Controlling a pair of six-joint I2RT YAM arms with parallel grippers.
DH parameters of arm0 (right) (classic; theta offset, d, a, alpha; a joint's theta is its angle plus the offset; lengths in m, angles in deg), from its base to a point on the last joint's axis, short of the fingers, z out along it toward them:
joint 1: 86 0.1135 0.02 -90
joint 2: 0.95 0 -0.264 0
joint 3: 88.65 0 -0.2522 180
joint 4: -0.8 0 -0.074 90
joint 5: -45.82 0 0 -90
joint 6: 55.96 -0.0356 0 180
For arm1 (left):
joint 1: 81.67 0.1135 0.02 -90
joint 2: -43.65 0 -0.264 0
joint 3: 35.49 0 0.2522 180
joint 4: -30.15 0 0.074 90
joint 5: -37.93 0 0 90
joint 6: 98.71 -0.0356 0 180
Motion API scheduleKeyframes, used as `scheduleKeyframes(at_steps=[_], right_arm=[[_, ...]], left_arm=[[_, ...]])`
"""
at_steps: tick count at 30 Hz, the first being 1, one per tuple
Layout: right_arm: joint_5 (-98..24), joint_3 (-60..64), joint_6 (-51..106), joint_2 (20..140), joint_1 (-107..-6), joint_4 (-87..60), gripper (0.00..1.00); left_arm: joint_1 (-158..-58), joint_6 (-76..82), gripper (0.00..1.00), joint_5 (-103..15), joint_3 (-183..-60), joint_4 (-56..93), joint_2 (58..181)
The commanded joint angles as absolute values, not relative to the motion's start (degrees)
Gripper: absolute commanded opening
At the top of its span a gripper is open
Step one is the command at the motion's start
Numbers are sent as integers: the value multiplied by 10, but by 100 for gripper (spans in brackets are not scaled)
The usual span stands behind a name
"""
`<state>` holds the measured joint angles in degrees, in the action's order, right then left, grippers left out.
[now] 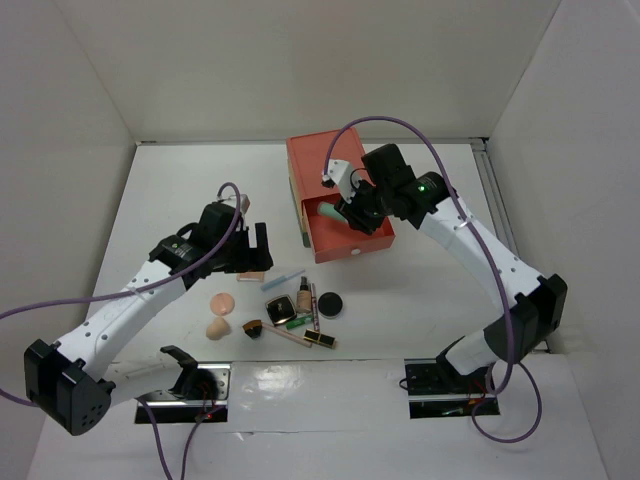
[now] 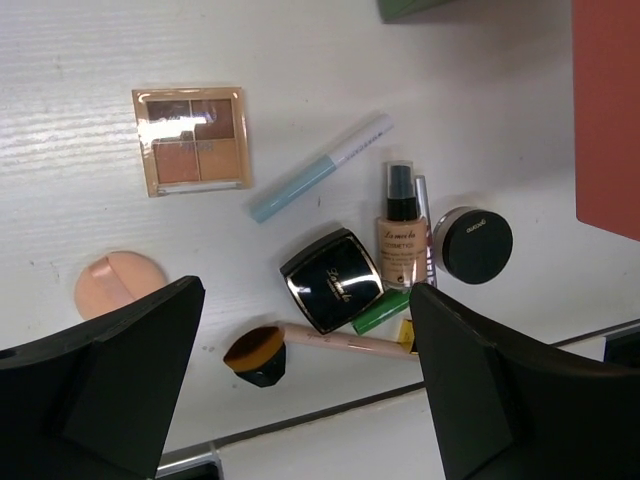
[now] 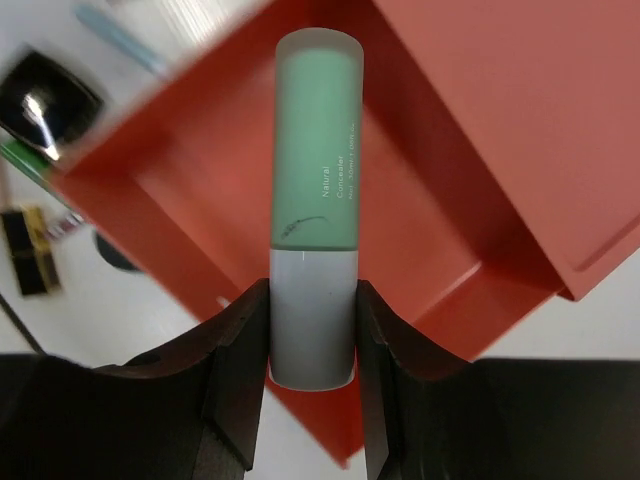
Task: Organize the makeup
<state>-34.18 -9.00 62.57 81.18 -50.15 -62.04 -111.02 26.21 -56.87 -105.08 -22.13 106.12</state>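
The bottom of the orange drawer is still clear, so my right gripper will go down toward it, below the gripper, and let go of the mint tube's white cap there.
My right gripper (image 3: 312, 335) is shut on the white cap of a mint tube (image 3: 313, 170), held over the open orange drawer (image 3: 455, 215). From above, the mint tube (image 1: 328, 212) points into the drawer (image 1: 372, 243) from my right gripper (image 1: 350, 212). My left gripper (image 1: 256, 250) hangs open and empty above the loose makeup. Below my left gripper (image 2: 305, 320) lie a gold palette (image 2: 191, 140), blue pencil (image 2: 320, 168), foundation bottle (image 2: 400, 225), round black compact (image 2: 477, 244), square black compact (image 2: 331, 279), brush (image 2: 256, 356) and peach puff (image 2: 112, 282).
The orange drawer box (image 1: 320, 165) stands at the back centre, its drawer pulled toward the near side. A peach sponge (image 1: 216, 326) lies by the puff (image 1: 222, 300). White walls close in the table on three sides. The arm bases sit at the near edge.
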Motion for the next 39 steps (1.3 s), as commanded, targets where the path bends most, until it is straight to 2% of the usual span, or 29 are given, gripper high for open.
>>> scheduleKeyframes(at_steps=[1, 4, 7, 9, 13, 18, 28, 30, 31, 33, 34, 35, 36, 39], right_arm=[[-310, -131, 720, 835, -539, -696, 0], [-265, -144, 768, 850, -573, -712, 0], [-251, -144, 782, 856, -586, -707, 4], [-243, -144, 797, 870, -591, -714, 15], [-248, -167, 791, 890, -596, -725, 47], [-242, -174, 791, 882, -603, -725, 52], [-248, -163, 745, 840, -613, -661, 58], [-271, -163, 718, 821, -619, -638, 59], [-279, -163, 704, 814, -619, -611, 61], [-294, -150, 655, 787, -619, -573, 69], [-303, -132, 640, 776, -625, -533, 100], [-310, -122, 604, 766, -625, -513, 100], [-327, -114, 584, 747, -632, -496, 100], [-404, -83, 487, 716, -639, -439, 100]], left_arm=[[-1112, 236, 96, -551, -1067, -181, 1071], [-1112, 221, 96, -521, -1051, -146, 1071], [-1112, 199, 96, -506, -1034, -126, 1071], [-1112, 184, 96, -506, -1034, -120, 1082], [-1112, 133, 96, -480, -1046, -100, 1117], [-1112, 114, 87, -473, -1052, -94, 1145], [-1118, 149, 86, -438, -1005, -83, 1138], [-1135, 173, 83, -438, -991, -88, 1131], [-1144, 191, 83, -483, -986, -101, 1122], [-1167, 222, 83, -494, -979, -127, 1122], [-1179, 232, 84, -516, -972, -133, 1117], [-1190, 239, 88, -528, -971, -133, 1110], [-1209, 261, 100, -543, -964, -141, 1110], [-1227, 337, 100, -580, -976, -164, 1120]])
